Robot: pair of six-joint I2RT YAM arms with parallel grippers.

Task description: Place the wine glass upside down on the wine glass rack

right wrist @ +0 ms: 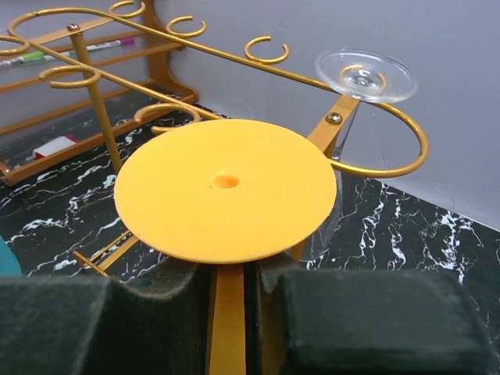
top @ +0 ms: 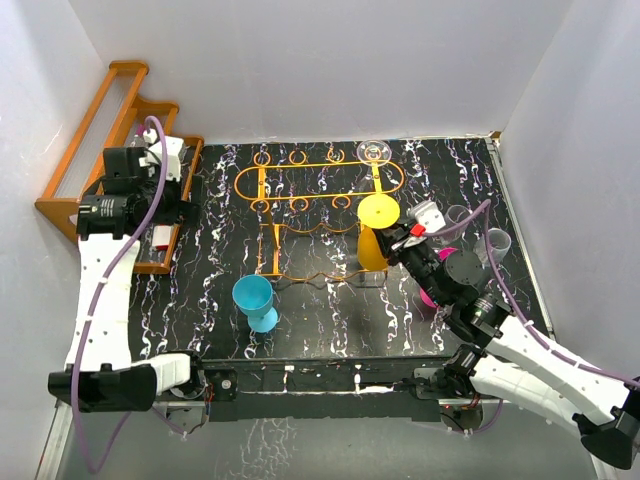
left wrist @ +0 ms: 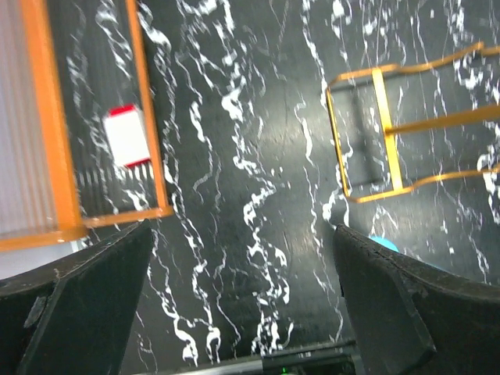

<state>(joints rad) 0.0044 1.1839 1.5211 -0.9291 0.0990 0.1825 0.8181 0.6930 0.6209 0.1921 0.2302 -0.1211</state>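
The yellow wine glass's stem needs to come to the rack's near bar by the clear glass, so my right gripper needs to move away from my base.
My right gripper (top: 397,241) is shut on the stem of a yellow wine glass (top: 376,232), held upside down with its round foot on top. In the right wrist view the foot (right wrist: 226,199) sits level with the oval top rail of the orange wire rack (right wrist: 195,48), and the stem (right wrist: 228,312) runs between my pads (right wrist: 367,320). I cannot tell whether the glass touches the rack (top: 310,165). A clear glass (top: 374,152) hangs upside down at the rack's right end; its foot (right wrist: 364,76) shows. My left gripper (top: 165,160) is open and empty, with nothing between its fingertips (left wrist: 242,312).
A blue glass (top: 255,300) stands upright in front of the rack. A stepped wooden shelf (top: 95,150) stands at the far left with a red-and-white item (left wrist: 126,134) on it. Clear cups (top: 470,228) and a pink object (top: 428,296) are at the right.
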